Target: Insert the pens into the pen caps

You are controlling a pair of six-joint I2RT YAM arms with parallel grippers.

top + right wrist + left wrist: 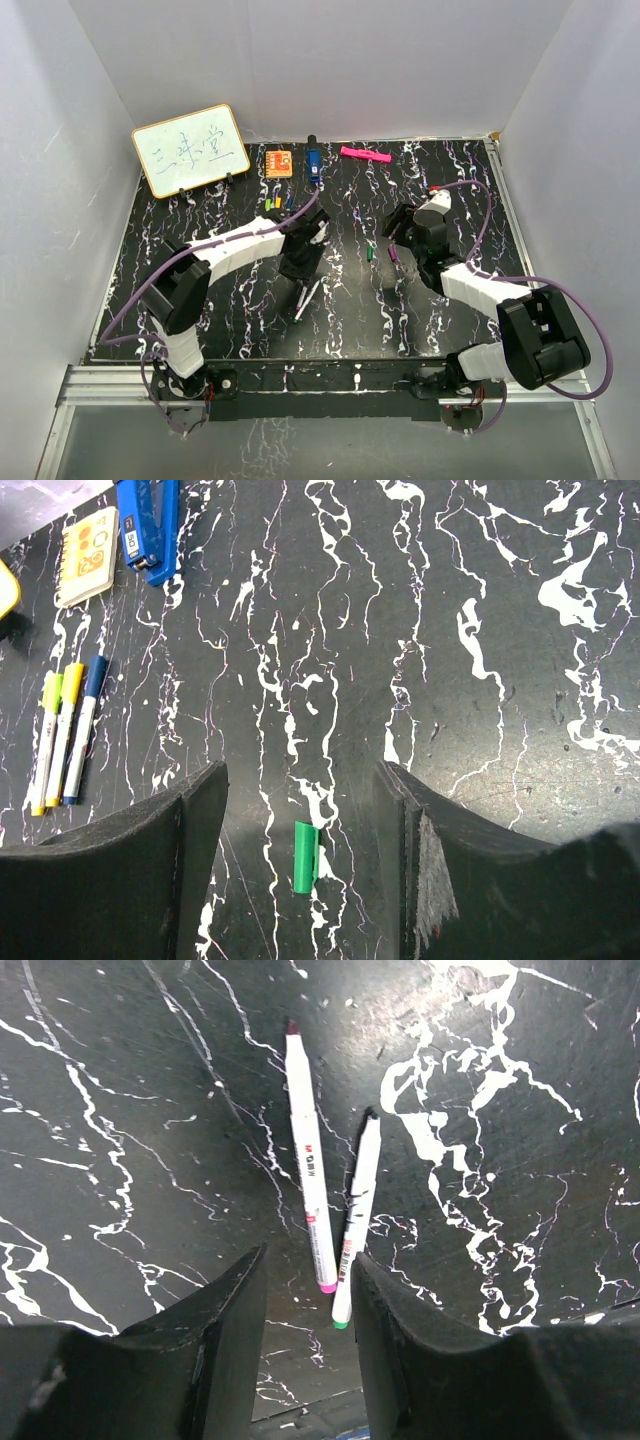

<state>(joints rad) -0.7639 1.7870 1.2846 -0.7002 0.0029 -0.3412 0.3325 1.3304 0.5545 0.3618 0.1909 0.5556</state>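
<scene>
My left gripper moves down next to the magenta-ended pen below, close beside the green-ended one. Its narrowing fingers lower around only the magenta-ended pen's body near its magenta end (301, 295) (316, 1212).
Two white pens lie side by side on the black marbled table (120, 1160): one with a magenta end (308, 1160), one with a green end (357, 1210). My left gripper (310, 1255) hovers open over their near ends without touching them. From above, these pens (307, 298) lie just in front of the left gripper (300, 262). A green pen cap (306, 856) lies on the table between the fingers of my open right gripper (303, 770). In the top view the green cap (371, 252) and a purple cap (393, 257) lie beside the right gripper (398, 228).
Three capped pens (65, 735), in green, yellow and blue, lie at the left of the right wrist view. At the back stand a blue stapler (313, 163), an orange spiral notebook (279, 162), a pink bar (364, 154) and a small whiteboard (190, 150).
</scene>
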